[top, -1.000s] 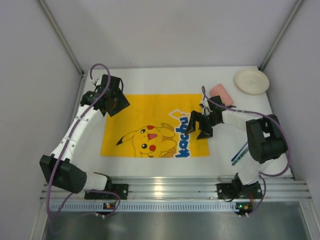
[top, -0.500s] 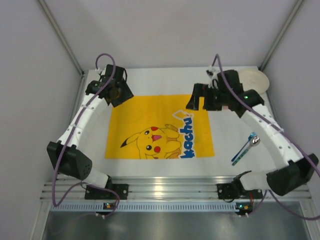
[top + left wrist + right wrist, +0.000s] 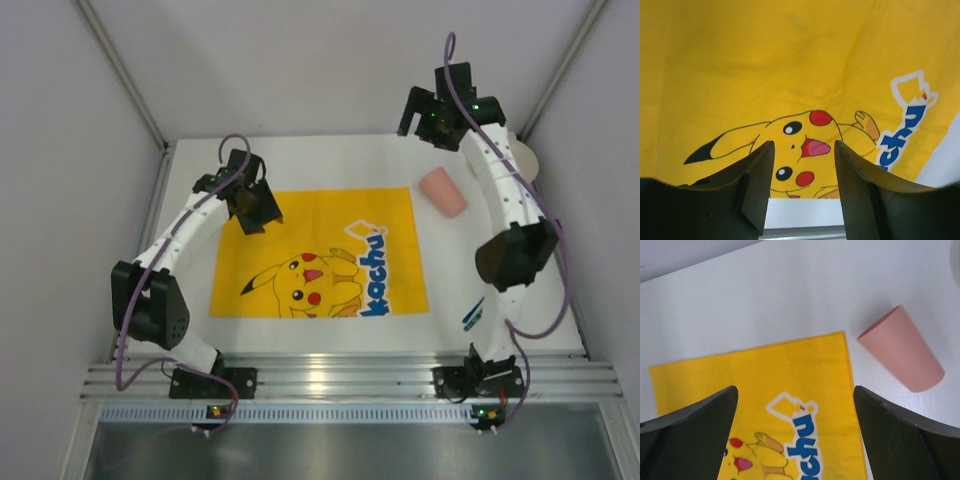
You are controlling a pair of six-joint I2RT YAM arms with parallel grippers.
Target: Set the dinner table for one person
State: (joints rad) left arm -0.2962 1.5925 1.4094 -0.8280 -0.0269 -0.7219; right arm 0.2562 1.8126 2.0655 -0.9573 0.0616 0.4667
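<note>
My right gripper needs to go down toward the right in its wrist view next, so that it straddles the tipped pink cup's exposed rim [image 3: 431,176] [image 3: 880,322], which is below the gripper.
The dinner table [image 3: 330,160] is a white tabletop. A yellow Pikachu-print placemat [image 3: 320,250] lies flat in its middle. My left gripper [image 3: 256,208] hovers over the placemat's far left corner, open and empty. In the left wrist view [image 3: 802,192] the placemat [image 3: 790,65] shows between its fingers. My right gripper [image 3: 428,112] is raised high over the table's far right, wide open and empty [image 3: 795,440]. A pink cup [image 3: 442,192] lies on its side just right of the placemat's far right corner. It also shows in the right wrist view [image 3: 902,350].
A cream plate [image 3: 527,160] at the far right corner is mostly hidden behind the right arm. A blue-handled utensil [image 3: 472,316] lies at the near right, partly covered by the arm. Grey walls enclose the table on three sides.
My right arm has swung up and back, from the placemat's right edge to high above the far side. My left gripper has shifted slightly right and nearer over the placemat.
</note>
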